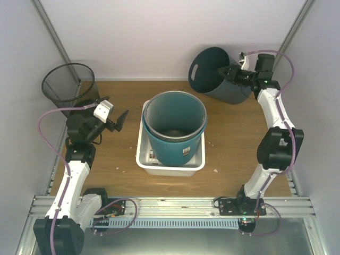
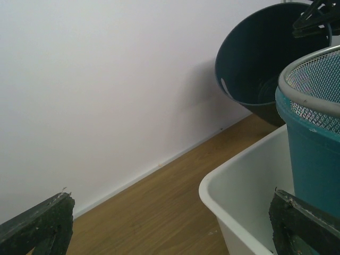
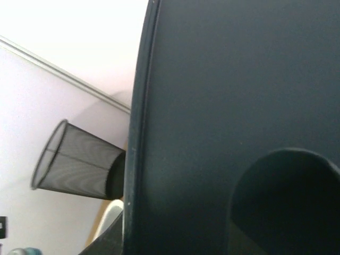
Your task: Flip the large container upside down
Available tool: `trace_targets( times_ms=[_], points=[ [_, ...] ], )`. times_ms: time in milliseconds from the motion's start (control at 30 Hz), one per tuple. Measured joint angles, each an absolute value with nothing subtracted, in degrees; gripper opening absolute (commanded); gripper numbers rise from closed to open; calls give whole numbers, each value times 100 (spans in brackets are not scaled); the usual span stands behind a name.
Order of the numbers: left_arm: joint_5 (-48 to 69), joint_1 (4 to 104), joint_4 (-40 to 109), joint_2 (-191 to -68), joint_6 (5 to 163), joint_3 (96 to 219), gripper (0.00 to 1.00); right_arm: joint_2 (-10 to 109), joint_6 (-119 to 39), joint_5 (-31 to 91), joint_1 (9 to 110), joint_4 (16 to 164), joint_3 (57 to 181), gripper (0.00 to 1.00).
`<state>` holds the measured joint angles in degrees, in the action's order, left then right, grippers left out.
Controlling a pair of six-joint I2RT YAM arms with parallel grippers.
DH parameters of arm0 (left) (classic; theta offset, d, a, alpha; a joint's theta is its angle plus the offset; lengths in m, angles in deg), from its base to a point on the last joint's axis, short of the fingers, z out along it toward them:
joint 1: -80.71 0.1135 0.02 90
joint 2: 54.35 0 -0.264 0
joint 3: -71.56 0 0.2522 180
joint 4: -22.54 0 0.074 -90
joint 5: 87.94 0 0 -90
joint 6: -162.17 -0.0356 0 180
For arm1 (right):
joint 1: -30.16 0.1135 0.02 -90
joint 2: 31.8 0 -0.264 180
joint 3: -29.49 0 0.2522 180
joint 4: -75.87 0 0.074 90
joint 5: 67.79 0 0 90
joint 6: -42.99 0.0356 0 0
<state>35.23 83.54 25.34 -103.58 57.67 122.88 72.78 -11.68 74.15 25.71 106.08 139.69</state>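
Observation:
My right gripper needs to turn downward, set the container's rim down on the bare tabletop [image 1: 222, 113] beside the white tub and let go, since the container's opening still faces sideways.
The large container is a dark grey bin [image 1: 212, 79] at the back right, tipped on its side with its mouth facing left and its handle cut-out showing. My right gripper [image 1: 229, 71] is shut on the bin's upper rim. In the right wrist view the bin's wall [image 3: 239, 106] fills most of the picture, its rim running top to bottom. The left wrist view shows the bin [image 2: 255, 69] tilted against the back wall. My left gripper [image 1: 119, 121] hovers open left of the white tub, nothing between its fingers [image 2: 42, 226].
A teal bucket [image 1: 172, 143] with a wire mesh liner [image 2: 313, 90] stands in a white tub [image 1: 146, 162] at the table's middle. A black mesh bin [image 1: 66, 85] stands in the back left corner. White walls close in the back and sides.

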Motion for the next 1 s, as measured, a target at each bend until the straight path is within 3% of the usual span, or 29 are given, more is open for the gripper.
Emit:
trace_targets(
  times_ms=[400, 1000],
  points=[
    [3550, 8354, 2514, -10448, 5833, 12223, 99, 6985, -3063, 5371, 3054, 12127, 13945, 1],
    [3569, 8354, 2455, -10494, 5874, 12074, 99, 7007, -4573, 1210, 4305, 12610, 13845, 1]
  ],
)
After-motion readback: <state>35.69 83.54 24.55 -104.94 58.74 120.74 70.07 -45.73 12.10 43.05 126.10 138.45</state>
